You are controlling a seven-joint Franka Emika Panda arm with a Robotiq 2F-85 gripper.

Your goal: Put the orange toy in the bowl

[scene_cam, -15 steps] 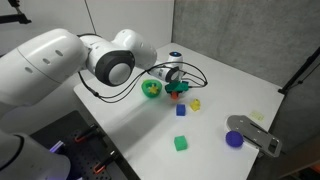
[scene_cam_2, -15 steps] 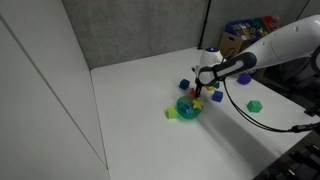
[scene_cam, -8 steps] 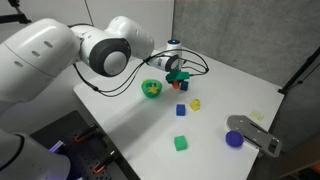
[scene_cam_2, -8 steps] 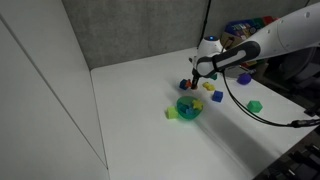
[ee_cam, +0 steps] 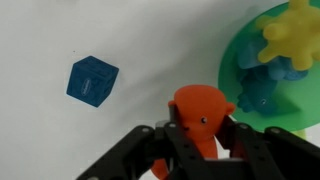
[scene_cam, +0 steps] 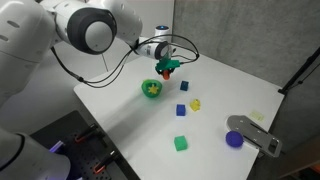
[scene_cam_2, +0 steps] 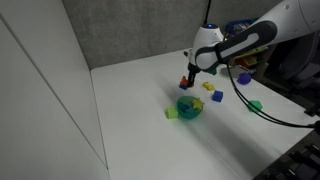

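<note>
The orange toy hangs outside the rim of the green bowl. I will next move my gripper to the right in the wrist view, then down over the bowl to let go of the toy.
My gripper (ee_cam: 200, 130) is shut on the orange toy (ee_cam: 198, 115), a small orange-red figure held between the black fingers. In both exterior views the gripper (scene_cam: 168, 68) (scene_cam_2: 188, 82) hangs above the white table, a little above and beside the green bowl (scene_cam: 151, 89) (scene_cam_2: 188, 107). The orange toy (scene_cam: 170, 71) (scene_cam_2: 186, 83) shows at the fingertips. In the wrist view the bowl (ee_cam: 240, 50) lies at the upper right, with a yellow spiky item (ee_cam: 290, 30) and a blue-green piece inside.
A blue cube (ee_cam: 92, 80) (scene_cam: 181, 110) lies on the table near the bowl. A yellow piece (scene_cam: 195, 103), a green block (scene_cam: 181, 143), a purple round object (scene_cam: 234, 139) and a grey tool (scene_cam: 255, 133) lie further off. The table edge is well behind the bowl.
The gripper has risen from the table with the orange toy in it and moved toward the spot above the bowl. The arm has swung upward.
</note>
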